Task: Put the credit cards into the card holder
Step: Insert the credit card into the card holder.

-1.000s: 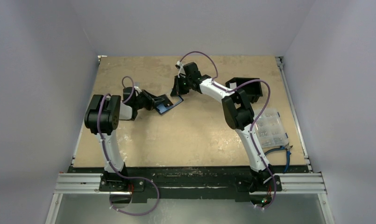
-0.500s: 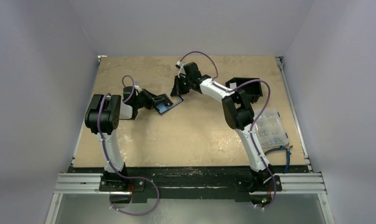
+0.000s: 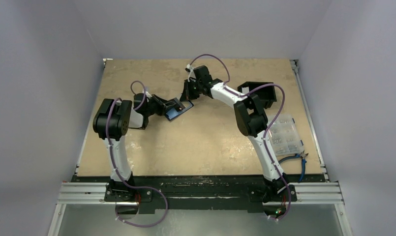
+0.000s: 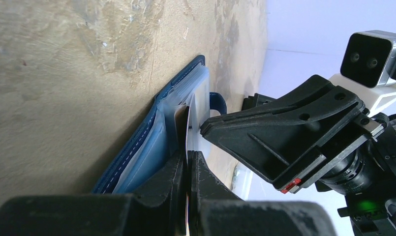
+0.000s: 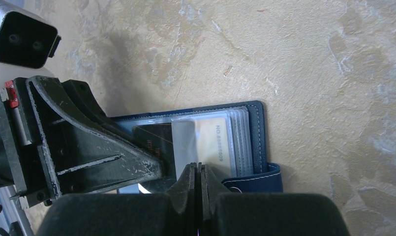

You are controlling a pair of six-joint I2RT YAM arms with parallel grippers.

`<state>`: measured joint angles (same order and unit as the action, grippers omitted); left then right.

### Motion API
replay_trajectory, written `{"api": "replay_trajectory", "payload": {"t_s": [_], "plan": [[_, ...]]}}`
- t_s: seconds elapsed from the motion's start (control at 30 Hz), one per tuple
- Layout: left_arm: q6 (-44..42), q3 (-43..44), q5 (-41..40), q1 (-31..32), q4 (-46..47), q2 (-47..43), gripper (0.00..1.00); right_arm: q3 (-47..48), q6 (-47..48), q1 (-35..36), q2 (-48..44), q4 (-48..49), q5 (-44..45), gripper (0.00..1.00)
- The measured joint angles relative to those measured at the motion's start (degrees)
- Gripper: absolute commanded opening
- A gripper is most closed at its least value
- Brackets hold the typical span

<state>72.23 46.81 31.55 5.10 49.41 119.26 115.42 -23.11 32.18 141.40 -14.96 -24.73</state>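
Note:
The edge-on credit card should be let go next, once my left gripper has moved slightly toward the card holder's strap end and opens.
The navy-blue card holder [image 3: 178, 112] lies open on the table between my two grippers. It also shows in the left wrist view [image 4: 151, 132] and in the right wrist view [image 5: 257, 128], with clear sleeves inside. A pale yellow credit card [image 5: 218, 142] sits in a sleeve, and a dark card [image 5: 149, 137] lies beside it. My left gripper [image 3: 173, 105] is shut on a thin pale card seen edge-on [image 4: 188, 147] at the holder's open side. My right gripper [image 3: 188, 96] is shut at the holder's sleeve edge [image 5: 196, 169], holding nothing, its tips against the clear sleeve.
A black open-sided box [image 3: 259, 93] stands at the back right. A clear plastic compartment box [image 3: 286, 133] sits at the right edge, with blue-handled pliers [image 3: 296, 160] in front of it. Grey walls close in the table on three sides.
My left arm has shifted a little to the right, and the card holder has nudged with it. The right arm has stayed where it was.

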Motion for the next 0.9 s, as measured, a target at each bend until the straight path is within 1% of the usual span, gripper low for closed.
{"api": "replay_trajectory", "payload": {"t_s": [0.27,0.4,0.5,0.67,0.9], "plan": [[0.7,0.2,-3.8,2.1,-0.6,0.0,0.0,1.0,-0.2,-0.8,0.0,-2.9,-0.3,0.0],[0.6,1.1,-4.5,2.6,-2.1,0.0,0.0,1.9,0.1,-1.6,0.0,-5.1,-0.2,0.1],[0.6,1.4,-4.6,2.6,-2.6,0.0,0.0,2.8,0.8,-2.2,0.0,-6.9,0.4,0.13],[0.6,1.4,-4.7,2.6,-2.6,0.0,0.0,6.0,2.1,-3.4,0.0,-9.8,1.3,0.23],[0.7,1.4,-4.7,2.6,-2.7,0.0,0.0,7.6,2.9,-4.0,0.5,-9.8,1.3,0.32]]}}
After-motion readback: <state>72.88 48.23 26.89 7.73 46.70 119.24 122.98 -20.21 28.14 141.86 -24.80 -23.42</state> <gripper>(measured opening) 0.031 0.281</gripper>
